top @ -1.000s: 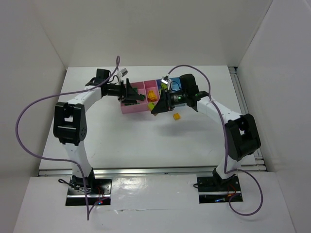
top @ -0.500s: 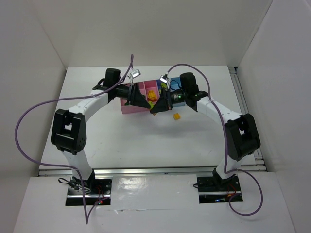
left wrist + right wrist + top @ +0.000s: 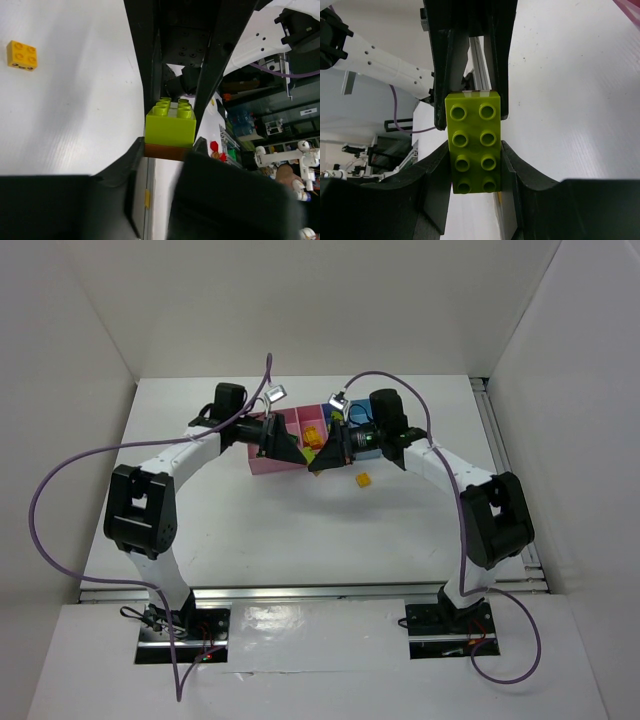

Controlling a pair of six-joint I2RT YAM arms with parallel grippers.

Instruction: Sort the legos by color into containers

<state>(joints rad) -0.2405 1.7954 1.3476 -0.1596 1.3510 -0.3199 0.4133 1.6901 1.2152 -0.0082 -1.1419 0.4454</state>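
Note:
My right gripper should swing outward next, turn down over the blue bin with the lime legos and release, because that bin is outward of it and below it.
A lime green lego (image 3: 472,150) hangs above the table beside the containers (image 3: 262,462), with my right gripper (image 3: 474,155) shut on its long sides. Stuck to its underside is an orange-brown lego (image 3: 167,151). My left gripper (image 3: 167,150) meets it from the opposite side, jaws closed against that lower brick. In the top view both grippers, the left gripper (image 3: 298,453) and the right gripper (image 3: 320,458), touch tips at the lime lego (image 3: 311,454). A loose orange-yellow lego (image 3: 364,480) lies on the table, seen also as the yellow lego (image 3: 21,55) in the left wrist view.
The joined bins run from pink to a blue bin (image 3: 358,420) at the back centre. One pink bin holds an orange lego (image 3: 313,435). Purple cables arc over both arms. White walls enclose the table on three sides.
The left arm swung right from the pink bin to the held bricks, and its jaws went from wide open to closed on them. The right arm held still.

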